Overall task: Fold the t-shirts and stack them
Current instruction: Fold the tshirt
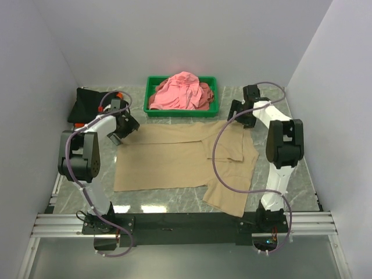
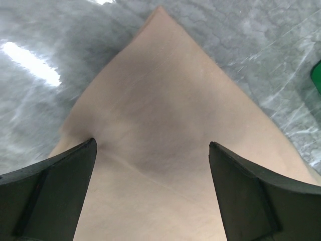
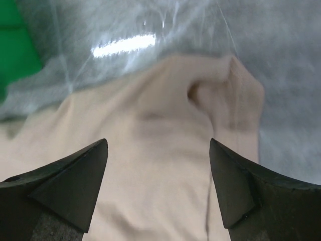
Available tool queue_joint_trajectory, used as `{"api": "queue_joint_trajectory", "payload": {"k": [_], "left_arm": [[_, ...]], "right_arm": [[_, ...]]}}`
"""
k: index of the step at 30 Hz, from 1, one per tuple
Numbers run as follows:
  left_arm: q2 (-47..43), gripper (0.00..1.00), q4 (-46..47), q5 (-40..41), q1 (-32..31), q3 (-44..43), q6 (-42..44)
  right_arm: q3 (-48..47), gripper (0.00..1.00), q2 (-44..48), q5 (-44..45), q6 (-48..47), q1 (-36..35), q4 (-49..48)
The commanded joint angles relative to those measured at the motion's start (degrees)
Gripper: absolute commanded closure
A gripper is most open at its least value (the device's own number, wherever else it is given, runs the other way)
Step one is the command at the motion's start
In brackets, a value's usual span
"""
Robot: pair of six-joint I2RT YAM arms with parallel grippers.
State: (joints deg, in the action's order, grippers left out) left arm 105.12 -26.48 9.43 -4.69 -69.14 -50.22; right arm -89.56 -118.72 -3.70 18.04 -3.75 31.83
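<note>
My left gripper is at the t-shirt's far corner and next needs to draw back and lower onto the tan t-shirt's near corner away from the sleeve, on the unfolded side.
A tan t-shirt [image 1: 174, 157] lies spread on the marble table, partly folded, with one sleeve [image 1: 228, 195] sticking out at the near right. My left gripper [image 1: 121, 129] is open just above its far left corner [image 2: 160, 100]. My right gripper [image 1: 238, 113] is open above its far right corner, where the cloth [image 3: 165, 150] is bunched into a small fold [image 3: 235, 90]. Neither holds anything. Pink t-shirts [image 1: 179, 92] are heaped in a green tray [image 1: 152, 110]. A black t-shirt [image 1: 90, 104] lies folded at the far left, with an orange one [image 1: 119, 95] peeking out beside it.
The green tray also shows at the edges of both wrist views, the left [image 2: 317, 75] and the right [image 3: 17, 45]. White walls close in the table on three sides. The arm bases and a black rail [image 1: 186, 224] run along the near edge.
</note>
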Motion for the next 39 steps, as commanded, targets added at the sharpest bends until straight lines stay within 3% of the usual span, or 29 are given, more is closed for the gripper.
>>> {"api": "queue_joint_trajectory", "payload": {"k": [1, 10, 18, 22, 26, 31, 32, 39], "left_arm": [[-6.84, 0.01, -2.43, 3.13, 0.12, -0.65, 0.21], [-29.69, 0.01, -10.86, 8.23, 0.12, 16.31, -7.43], [-47.98, 0.01, -19.91, 4.90, 0.12, 34.15, -18.14], [-52.03, 0.01, -21.50, 4.81, 0.12, 38.38, -24.13], [-49.94, 0.01, -23.88, 4.46, 0.03, 38.38, -25.90], [-45.98, 0.23, -22.39, 1.39, 0.12, 39.87, -25.02], [-45.27, 0.31, -21.78, 0.60, 0.12, 40.14, -24.67], [-46.50, 0.47, -24.23, 3.31, -0.06, 39.53, -27.30]], "right_arm": [[3.57, 0.12, 12.17, 2.30, -1.61, -0.38, -0.54], [27.81, 0.06, 42.40, 10.03, 9.89, -7.32, -1.07], [45.52, 0.05, 64.55, 9.15, 17.02, -7.06, 1.29], [47.89, 0.04, 67.47, 11.70, 17.20, -6.80, 3.06], [48.87, 0.04, 67.22, 11.88, 16.85, -5.92, 3.14], [49.22, 0.04, 66.07, 10.83, 16.50, -4.95, 1.21], [49.04, 0.04, 65.63, 10.56, 16.50, -4.78, 1.13], [48.51, 0.04, 64.14, 10.30, 15.62, -3.81, 1.39]]}}
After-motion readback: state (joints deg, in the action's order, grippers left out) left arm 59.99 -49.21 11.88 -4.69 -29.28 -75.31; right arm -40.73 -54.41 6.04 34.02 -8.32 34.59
